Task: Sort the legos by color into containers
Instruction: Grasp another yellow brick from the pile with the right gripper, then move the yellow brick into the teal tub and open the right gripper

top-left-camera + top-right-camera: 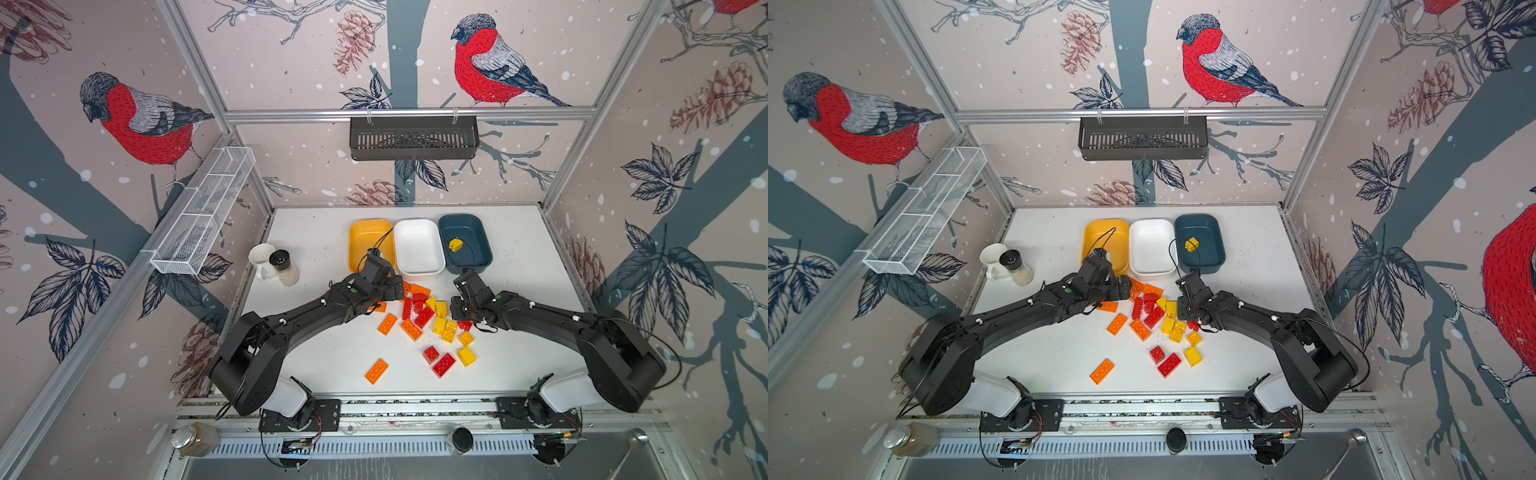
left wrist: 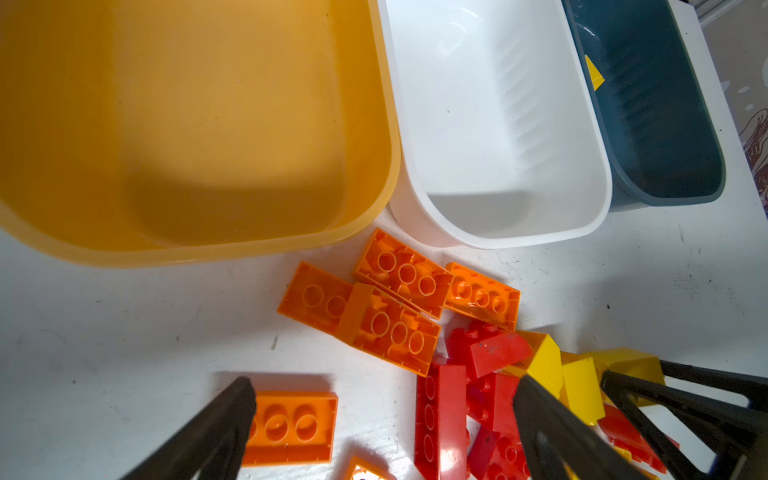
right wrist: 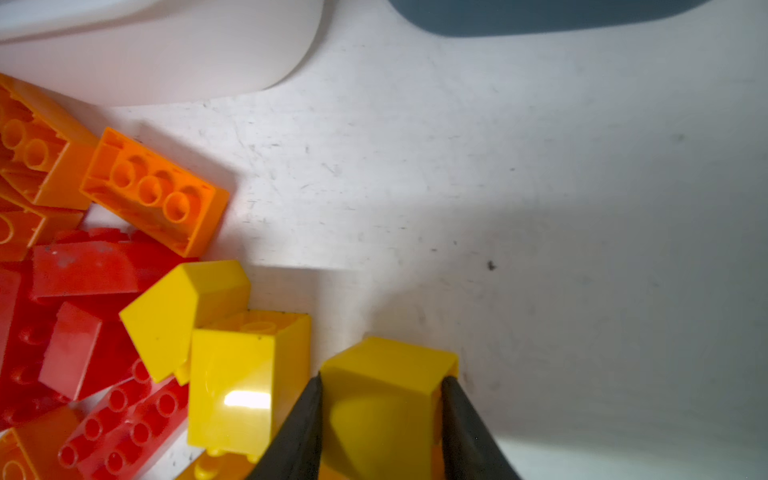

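I need to lift the chunky yellow lego with my right gripper next. I should carry it outward and release it inside the teal tub (image 1: 478,232) (image 3: 548,12), which already holds a yellow lego.
Red, orange and yellow legos (image 1: 419,316) lie in a loose pile mid-table, in front of three containers: a yellow-orange tub (image 1: 358,249), a white tub (image 1: 419,270) and a teal tub (image 1: 478,232). One yellow lego (image 1: 455,244) lies in the teal tub. My right gripper (image 3: 380,378) sits at the pile's right edge, its fingers pressed on both sides of a yellow lego (image 3: 386,365) that rests low by the table. My left gripper (image 2: 386,384) hangs open over the pile's left edge, with an orange lego (image 2: 291,424) beside one finger and red legos (image 2: 440,415) by the other.
A white mug (image 1: 258,255) and a shaker jar (image 1: 286,268) stand at the table's left. A wire mesh basket (image 1: 203,212) hangs on the left wall, a black slotted basket (image 1: 413,139) on the back rail. Stray legos (image 1: 376,371) lie toward the front edge.
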`<state>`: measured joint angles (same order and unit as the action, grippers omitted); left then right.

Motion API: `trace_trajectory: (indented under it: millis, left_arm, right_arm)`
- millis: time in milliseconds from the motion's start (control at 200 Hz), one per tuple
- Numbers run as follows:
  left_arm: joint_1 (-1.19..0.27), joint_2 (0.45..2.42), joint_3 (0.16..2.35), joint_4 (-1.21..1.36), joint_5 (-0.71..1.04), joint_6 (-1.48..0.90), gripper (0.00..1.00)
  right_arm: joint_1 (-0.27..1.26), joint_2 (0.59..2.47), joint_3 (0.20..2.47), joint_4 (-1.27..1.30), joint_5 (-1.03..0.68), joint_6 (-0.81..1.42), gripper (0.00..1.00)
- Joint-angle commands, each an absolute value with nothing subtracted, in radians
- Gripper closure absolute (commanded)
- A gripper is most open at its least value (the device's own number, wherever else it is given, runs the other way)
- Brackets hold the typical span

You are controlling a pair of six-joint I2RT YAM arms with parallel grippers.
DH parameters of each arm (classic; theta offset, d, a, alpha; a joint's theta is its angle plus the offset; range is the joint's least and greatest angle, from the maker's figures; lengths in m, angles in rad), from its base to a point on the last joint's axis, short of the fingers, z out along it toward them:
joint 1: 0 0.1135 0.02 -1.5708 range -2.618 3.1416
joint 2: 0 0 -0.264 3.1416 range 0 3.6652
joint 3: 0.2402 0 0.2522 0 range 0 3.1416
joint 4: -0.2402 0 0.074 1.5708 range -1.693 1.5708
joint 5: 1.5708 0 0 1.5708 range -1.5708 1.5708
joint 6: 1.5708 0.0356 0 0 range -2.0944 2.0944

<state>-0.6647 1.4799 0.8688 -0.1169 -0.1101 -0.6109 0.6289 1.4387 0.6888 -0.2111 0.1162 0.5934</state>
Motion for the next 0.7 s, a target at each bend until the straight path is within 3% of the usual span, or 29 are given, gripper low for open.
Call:
trace_trajectory:
  millis: [0, 340, 515, 695]
  left_arm:
    - [-0.667, 1.488, 0.880, -0.117, -0.125, -0.599, 0.03]
    - [-0.667, 1.496, 0.883, -0.112, -0.136, -0.606, 0.03]
    - [-0.667, 1.506, 0.897, -0.097, -0.123, -0.599, 0.03]
    - [-0.667, 1.527, 0.906, -0.089, -0.091, -0.603, 0.03]
  right_arm:
    - [0.602, 1.404, 0.679, -0.227, 0.113, 0.571, 0.64]
    - [0.511, 1.307, 0.673, -0.209, 0.063, 0.533, 0.65]
    - [0.390, 1.224, 0.688, -0.122, -0.081, 0.499, 0.64]
    - [0.272, 1.321, 0.804, -0.062, -0.169, 0.454, 0.62]
